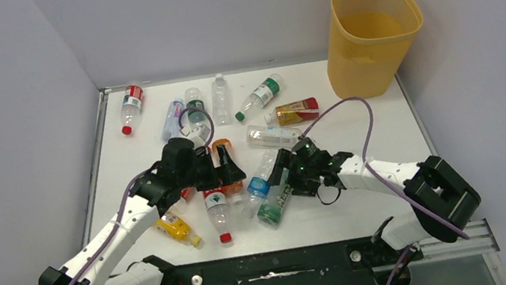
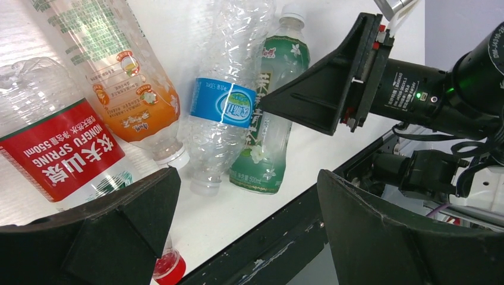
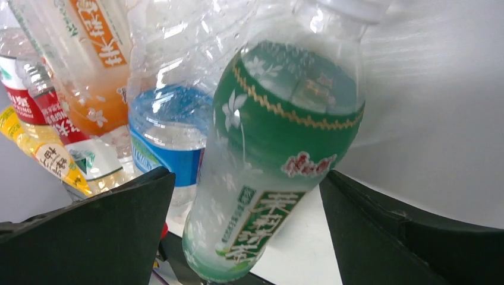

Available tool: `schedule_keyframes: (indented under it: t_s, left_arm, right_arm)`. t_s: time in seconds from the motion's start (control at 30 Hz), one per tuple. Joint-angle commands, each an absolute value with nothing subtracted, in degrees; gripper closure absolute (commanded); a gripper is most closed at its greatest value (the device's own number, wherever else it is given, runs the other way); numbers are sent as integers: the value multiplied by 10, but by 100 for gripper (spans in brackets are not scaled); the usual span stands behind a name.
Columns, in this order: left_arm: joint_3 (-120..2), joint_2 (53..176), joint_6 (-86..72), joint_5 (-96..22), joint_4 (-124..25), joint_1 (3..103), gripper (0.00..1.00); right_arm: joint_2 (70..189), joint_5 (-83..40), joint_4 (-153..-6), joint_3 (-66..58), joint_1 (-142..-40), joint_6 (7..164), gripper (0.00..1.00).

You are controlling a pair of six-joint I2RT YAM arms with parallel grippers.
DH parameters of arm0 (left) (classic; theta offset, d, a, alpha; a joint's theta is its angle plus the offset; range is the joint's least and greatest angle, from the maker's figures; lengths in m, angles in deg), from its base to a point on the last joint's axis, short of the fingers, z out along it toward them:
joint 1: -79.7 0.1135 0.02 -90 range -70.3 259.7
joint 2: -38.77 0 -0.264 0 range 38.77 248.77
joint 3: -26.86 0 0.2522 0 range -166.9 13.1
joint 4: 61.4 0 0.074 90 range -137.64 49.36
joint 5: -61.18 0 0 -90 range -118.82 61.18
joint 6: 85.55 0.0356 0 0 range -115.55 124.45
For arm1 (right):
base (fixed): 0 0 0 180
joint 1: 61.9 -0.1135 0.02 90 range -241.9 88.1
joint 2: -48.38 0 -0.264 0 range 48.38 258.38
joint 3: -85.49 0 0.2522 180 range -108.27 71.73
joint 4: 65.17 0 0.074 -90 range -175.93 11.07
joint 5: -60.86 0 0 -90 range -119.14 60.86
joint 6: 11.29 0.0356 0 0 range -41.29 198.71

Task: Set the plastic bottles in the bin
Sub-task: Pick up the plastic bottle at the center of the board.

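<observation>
My right gripper eases outward toward the cap end next and closes across the green tea bottle's upper label (image 3: 291, 119), which lies between the open fingers.
The yellow-orange bin (image 1: 374, 37) stands at the table's far right corner. Several plastic bottles lie in a cluster mid-table: a green tea bottle (image 1: 273, 207), a blue-labelled clear one (image 1: 256, 186), a red-labelled one (image 1: 218, 208) and a yellow one (image 1: 174, 228). My right gripper (image 3: 249, 231) is open, and the green tea bottle (image 3: 273, 154) lies between its fingers with a gap on each side. My left gripper (image 2: 249, 225) is open and empty above the middle of the table, beside the red-labelled bottle (image 2: 59, 154), an orange bottle (image 2: 119, 77) and the blue-labelled bottle (image 2: 223, 104).
More bottles lie toward the back: a red-labelled one (image 1: 130, 108), a clear one (image 1: 221, 98), a green-labelled one (image 1: 258, 98), an amber one (image 1: 294, 111) and a clear one (image 1: 272, 136). The two grippers sit close together. Grey walls enclose the table (image 1: 383, 123).
</observation>
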State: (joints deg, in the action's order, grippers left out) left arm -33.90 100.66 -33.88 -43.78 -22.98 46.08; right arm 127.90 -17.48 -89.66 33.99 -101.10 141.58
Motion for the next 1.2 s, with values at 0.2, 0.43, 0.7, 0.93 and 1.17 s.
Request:
schedule_keyframes:
  t_s: [0.2,0.43,0.7,0.93,1.17]
  left_arm:
    - [-354,1004,-324,-431,-247,459,13]
    - [-352,1007,-322,-427,-248,459,13]
    - [-350,1019,-319,-427,-256,459,13]
    - [-370,1030,-310,-426,-241,459,13]
    - [-390,1037,-293,-413,-223,460,13]
  right_arm:
    - [1340,-167,-887,267,-974,1378,8]
    - [1363,-173,-915,233,-958,1344,27]
    - [1413,-182,-953,200,-953,1300,41]
    - [1417,-197,-980,178,-954,1279,51]
    - [1378,-256,-1087,75,-950,1226,52]
